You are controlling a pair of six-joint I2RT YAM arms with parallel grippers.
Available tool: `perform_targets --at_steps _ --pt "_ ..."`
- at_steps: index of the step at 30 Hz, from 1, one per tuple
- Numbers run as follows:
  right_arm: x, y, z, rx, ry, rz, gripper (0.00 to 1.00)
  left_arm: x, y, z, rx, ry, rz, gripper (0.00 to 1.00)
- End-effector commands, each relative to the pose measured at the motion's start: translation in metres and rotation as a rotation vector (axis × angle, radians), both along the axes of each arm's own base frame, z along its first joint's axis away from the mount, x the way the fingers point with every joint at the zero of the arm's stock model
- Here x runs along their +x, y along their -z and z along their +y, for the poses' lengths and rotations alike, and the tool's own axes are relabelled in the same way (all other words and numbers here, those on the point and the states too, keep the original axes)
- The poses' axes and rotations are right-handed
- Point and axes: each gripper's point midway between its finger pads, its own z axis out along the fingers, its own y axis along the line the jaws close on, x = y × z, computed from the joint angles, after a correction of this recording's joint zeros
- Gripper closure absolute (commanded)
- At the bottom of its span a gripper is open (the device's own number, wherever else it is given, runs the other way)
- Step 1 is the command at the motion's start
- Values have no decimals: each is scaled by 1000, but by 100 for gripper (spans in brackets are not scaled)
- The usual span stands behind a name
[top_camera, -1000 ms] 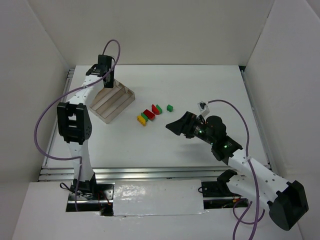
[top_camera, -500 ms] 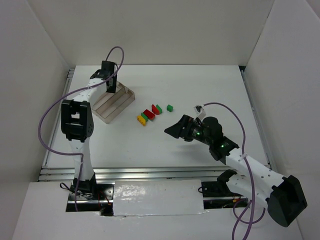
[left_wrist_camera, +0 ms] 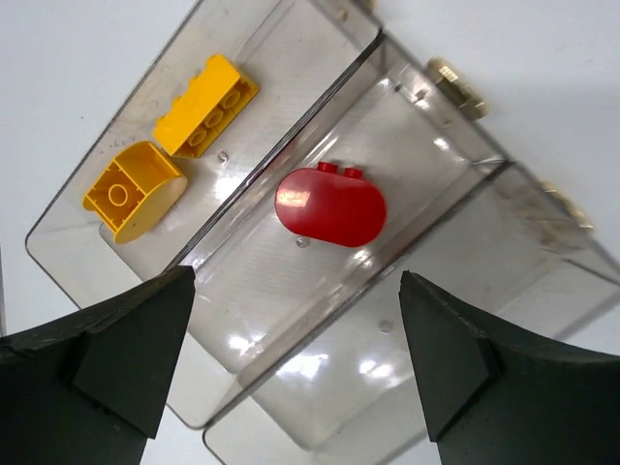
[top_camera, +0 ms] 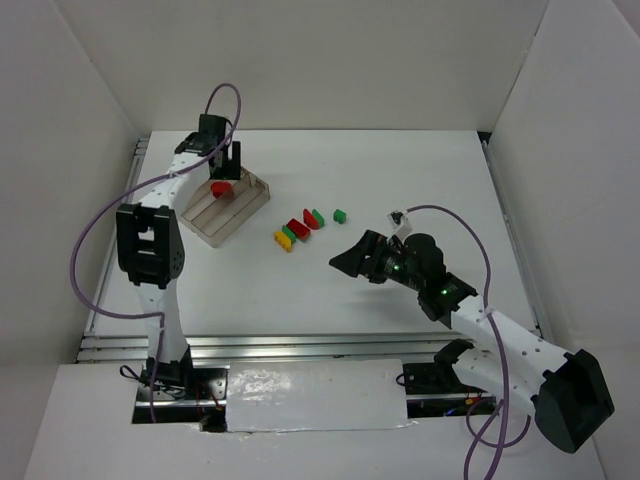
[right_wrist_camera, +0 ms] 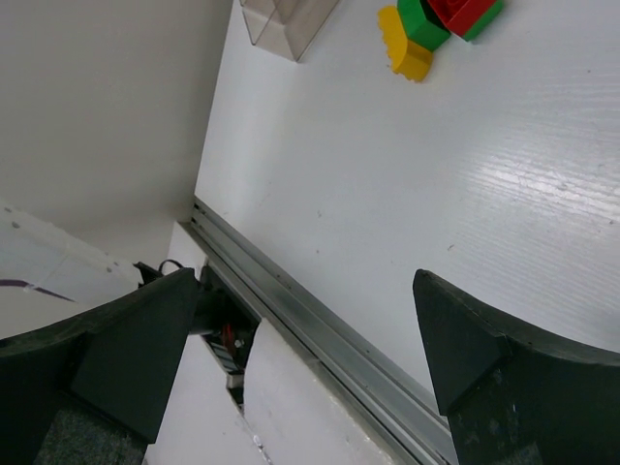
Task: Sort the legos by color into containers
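The row's nearer red lego (top_camera: 298, 229) lies to the gripper's right in the top view, and my left gripper will next move from over the tray down onto it.
The containers are one clear tray (top_camera: 216, 226) with three long compartments. In the left wrist view, two yellow legos (left_wrist_camera: 206, 92) lie in one outer compartment of the tray (left_wrist_camera: 339, 87). A red lego (left_wrist_camera: 330, 204) is in the middle compartment, free of the fingers. My left gripper (top_camera: 228, 170) hangs open just above that red lego (top_camera: 221, 187). Loose legos lie in a row on the table: yellow (top_camera: 283, 239), red (top_camera: 299, 226) and green (top_camera: 340, 214). My right gripper (top_camera: 340, 257) is open and holds nothing, a little right of and nearer than the row.
The right wrist view shows the yellow (right_wrist_camera: 405, 46), green (right_wrist_camera: 421, 21) and red (right_wrist_camera: 463, 12) legos at its top edge, with the metal rail (right_wrist_camera: 320, 329) of the table's near edge below. White walls enclose the table on three sides.
My left gripper has opened over the tray and the red lego it carried now lies in the middle compartment. The right gripper moved a little toward the table's near edge, then held still.
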Motion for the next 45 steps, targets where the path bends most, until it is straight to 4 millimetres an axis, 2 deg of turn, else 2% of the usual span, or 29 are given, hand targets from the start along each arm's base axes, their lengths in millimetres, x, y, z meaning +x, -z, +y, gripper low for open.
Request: perform_targets --at_steps 1,3,4,5,6,7,8,9,10,11,12,13,15,17,18,19,21,23,25,26,27,29,31,32,34,35,36,45 --pt "11 -8 -3 -33 23 -45 0 -2 -101 -38 -179 13 -193 0" --pt "13 -4 -4 -57 30 -36 0 -17 -111 -62 -233 37 -170 0" --pt "14 -2 -5 -72 37 -30 0 -27 -122 -90 -269 74 -180 1" --pt "17 -3 -7 -90 46 -41 0 -38 -114 -104 -278 98 -154 1" --pt "18 0 -11 -112 64 -33 0 -49 -122 -115 -293 120 -167 0" --pt "18 1 -14 -128 69 -43 0 -62 -119 -140 -313 148 -156 1" --pt "19 -2 -16 -137 75 -56 0 -76 -98 -148 -305 164 -106 0" --pt "19 2 -23 -172 104 -44 0 -83 -103 -158 -322 184 -131 0" --pt "20 3 -27 -196 117 -44 0 -99 -82 -173 -326 204 -84 0" --pt "21 -2 -30 -203 133 -56 0 -107 -76 -183 -345 239 -72 0" --pt "23 2 -38 -242 162 -46 0 -115 -79 -199 -364 278 -89 0" --pt "23 1 -41 -253 169 -50 0 -124 -65 -203 -358 294 -57 1" --pt "20 1 -46 -277 176 -53 0 -133 -57 -218 -345 352 -51 0" --pt "16 0 -47 -278 165 -57 0 -138 -33 -225 -321 382 8 1" --pt "13 0 -45 -270 144 -61 0 -136 -28 -229 -310 406 19 1" --pt "10 0 -44 -260 134 -65 0 -135 -11 -231 -299 413 60 0" --pt "6 3 -41 -251 110 -61 0 -128 -6 -237 -288 440 62 0" --pt "3 10 -40 -253 98 -46 0 -123 8 -240 -274 451 84 1" --pt "1 14 -40 -255 92 -37 0 -115 9 -243 -258 463 76 1" --pt "1 16 -40 -254 86 -35 0 -113 17 -244 -247 466 90 0" --pt "0 18 -40 -256 82 -29 0 -107 14 -245 -233 471 79 1" --pt "-2 21 -40 -261 78 -26 0 -102 27 -244 -202 476 101 0" --pt "-3 22 -40 -261 73 -25 0 -96 27 -246 -190 488 106 1" --pt "-3 22 -40 -262 72 -26 0 -95 36 -247 -183 493 125 1" --pt "-4 23 -40 -265 66 -26 0 -89 35 -250 -173 504 121 0" --pt "-4 23 -41 -266 66 -25 0 -89 43 -248 -158 500 144 1" --pt "-4 23 -41 -269 70 -27 0 -86 41 -248 -155 495 140 1" --pt "-4 24 -40 -267 63 -27 0 -89 67 -238 -103 482 201 1"
